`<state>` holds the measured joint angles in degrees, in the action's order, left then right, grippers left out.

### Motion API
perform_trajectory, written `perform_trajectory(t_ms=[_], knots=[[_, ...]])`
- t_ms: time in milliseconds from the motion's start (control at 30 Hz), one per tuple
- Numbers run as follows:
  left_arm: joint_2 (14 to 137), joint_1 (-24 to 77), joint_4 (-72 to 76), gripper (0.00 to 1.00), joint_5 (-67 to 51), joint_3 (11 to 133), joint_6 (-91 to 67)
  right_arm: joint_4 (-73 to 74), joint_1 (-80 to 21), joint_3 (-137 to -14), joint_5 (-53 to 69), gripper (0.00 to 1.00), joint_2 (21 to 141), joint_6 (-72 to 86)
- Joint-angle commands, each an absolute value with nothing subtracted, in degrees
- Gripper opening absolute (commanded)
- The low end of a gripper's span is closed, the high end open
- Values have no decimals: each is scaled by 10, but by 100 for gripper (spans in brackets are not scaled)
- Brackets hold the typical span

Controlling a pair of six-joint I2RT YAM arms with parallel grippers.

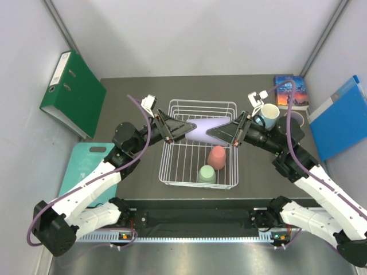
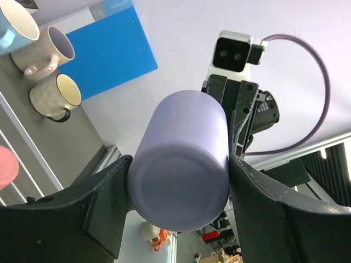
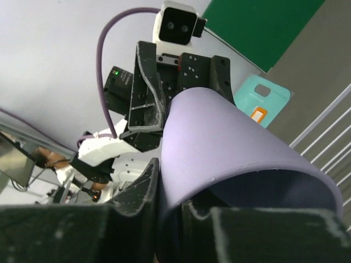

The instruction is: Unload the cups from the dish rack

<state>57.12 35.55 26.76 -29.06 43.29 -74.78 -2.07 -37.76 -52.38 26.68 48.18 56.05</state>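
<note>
My right gripper holds the cup sideways above the table. Next, it should swing to its right in the top view, to bare tabletop by the rack, tip the cup base-down, lower it and release it.
A lavender cup (image 1: pixel 202 130) hangs on its side above the white wire dish rack (image 1: pixel 167 172), held between both arms. My left gripper (image 1: pixel 192 127) is shut on its body near the base (image 2: pixel 178 181), one finger on each side. My right gripper (image 3: pixel 170 186) is shut on the cup's wall at the rim (image 3: pixel 219 142), one finger inside and one outside. A pink cup (image 1: pixel 217 156) and a sage green cup (image 1: pixel 206 173) stand upside down in the rack's front right part. A light blue cup (image 1: pixel 266 116) and a cream cup (image 2: pixel 55 97) stand on the table right of the rack.
A green binder (image 1: pixel 71 91) leans at the far left and a blue folder (image 1: pixel 344 117) at the far right. A teal board (image 1: pixel 86 166) lies left of the rack. A book (image 1: pixel 292 91) lies behind the unloaded cups.
</note>
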Motion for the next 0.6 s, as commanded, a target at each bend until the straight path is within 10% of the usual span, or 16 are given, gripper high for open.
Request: perform_trajectory(t_ms=[0,100,133,567], knots=[[560,360,216,24,-288,452,-681,16,-386,-591,193,0,477,488],[547,360,70,92,-217,494,-618,93,-385,-634,116,0,463,426],[542,360,30,99,-187,504,-605,117,-386,-668,69,0,468,411],[561,360,-281,99,46,588,-563,471,-325,-1052,-209,0,822,284]])
